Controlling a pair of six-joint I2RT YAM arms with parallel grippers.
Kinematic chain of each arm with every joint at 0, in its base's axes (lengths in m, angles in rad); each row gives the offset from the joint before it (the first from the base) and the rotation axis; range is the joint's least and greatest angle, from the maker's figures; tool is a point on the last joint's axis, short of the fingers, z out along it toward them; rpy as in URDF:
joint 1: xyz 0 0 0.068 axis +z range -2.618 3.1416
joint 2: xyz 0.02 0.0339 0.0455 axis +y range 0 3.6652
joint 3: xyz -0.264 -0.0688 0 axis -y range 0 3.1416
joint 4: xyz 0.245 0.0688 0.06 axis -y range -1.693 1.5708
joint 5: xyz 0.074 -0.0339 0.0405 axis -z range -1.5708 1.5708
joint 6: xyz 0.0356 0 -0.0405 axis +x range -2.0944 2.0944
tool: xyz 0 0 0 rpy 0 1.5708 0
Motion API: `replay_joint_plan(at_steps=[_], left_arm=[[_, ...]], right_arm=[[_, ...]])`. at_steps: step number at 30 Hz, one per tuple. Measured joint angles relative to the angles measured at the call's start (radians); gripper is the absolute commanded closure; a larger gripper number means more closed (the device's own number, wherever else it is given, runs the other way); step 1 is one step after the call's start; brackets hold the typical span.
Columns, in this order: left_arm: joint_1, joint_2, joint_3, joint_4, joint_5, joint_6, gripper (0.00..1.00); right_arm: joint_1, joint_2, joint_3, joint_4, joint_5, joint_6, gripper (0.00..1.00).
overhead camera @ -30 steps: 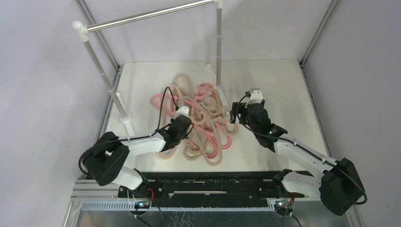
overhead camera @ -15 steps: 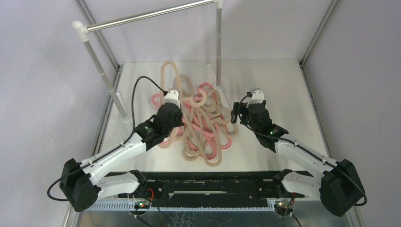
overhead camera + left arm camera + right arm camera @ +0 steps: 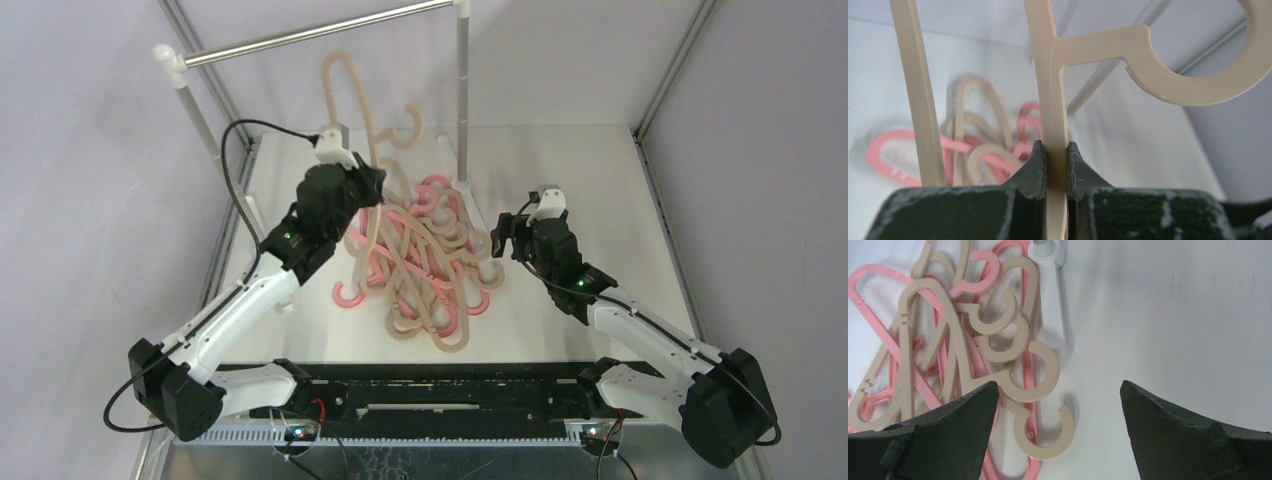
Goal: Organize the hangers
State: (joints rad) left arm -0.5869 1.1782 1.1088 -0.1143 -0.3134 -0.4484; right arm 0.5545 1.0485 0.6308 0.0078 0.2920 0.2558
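Next I will move my left gripper up and outward to bring the beige hanger's hook over the silver bar, since the hook is still short of it.
A tangled pile of pink and beige hangers (image 3: pixel 430 260) lies on the white table (image 3: pixel 600 180); it also shows in the right wrist view (image 3: pixel 948 340). My left gripper (image 3: pixel 366 182) is shut on the straight arm of one beige hanger (image 3: pixel 352 95) and holds it raised above the pile's back left, below the rail. In the left wrist view the pads (image 3: pixel 1034 165) pinch that hanger (image 3: pixel 1050 75), with its hook at the upper right. My right gripper (image 3: pixel 500 243) is open and empty just right of the pile, over a beige hook (image 3: pixel 1048 440).
A silver rail (image 3: pixel 310 35) on white posts spans the back left. Its right post (image 3: pixel 463 100) stands behind the pile, and that post's foot (image 3: pixel 1052 305) shows in the right wrist view. A pink hook (image 3: pixel 350 295) pokes out at the pile's left. Metal frame bars edge the table.
My left arm has lifted the beige hanger out of the pile, up and toward the back left. A pink hanger slid out at the pile's left. The right arm has barely moved.
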Motion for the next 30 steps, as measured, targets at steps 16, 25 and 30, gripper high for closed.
replay_joint_plan(at_steps=[16, 25, 30], left_arm=[[0.092, 0.182, 0.073, 0.415, 0.188, -0.29, 1.0], [0.124, 0.271, 0.203, 0.51, 0.197, -0.408, 1.0], [0.126, 0.298, 0.245, 0.521, 0.197, -0.444, 1.0]], right_arm=[[-0.029, -0.079, 0.0, -0.027, 0.002, -0.003, 0.01], [-0.051, -0.079, 0.0, -0.028, 0.002, -0.003, 0.01], [-0.064, -0.079, 0.0, -0.029, 0.001, -0.003, 0.01]])
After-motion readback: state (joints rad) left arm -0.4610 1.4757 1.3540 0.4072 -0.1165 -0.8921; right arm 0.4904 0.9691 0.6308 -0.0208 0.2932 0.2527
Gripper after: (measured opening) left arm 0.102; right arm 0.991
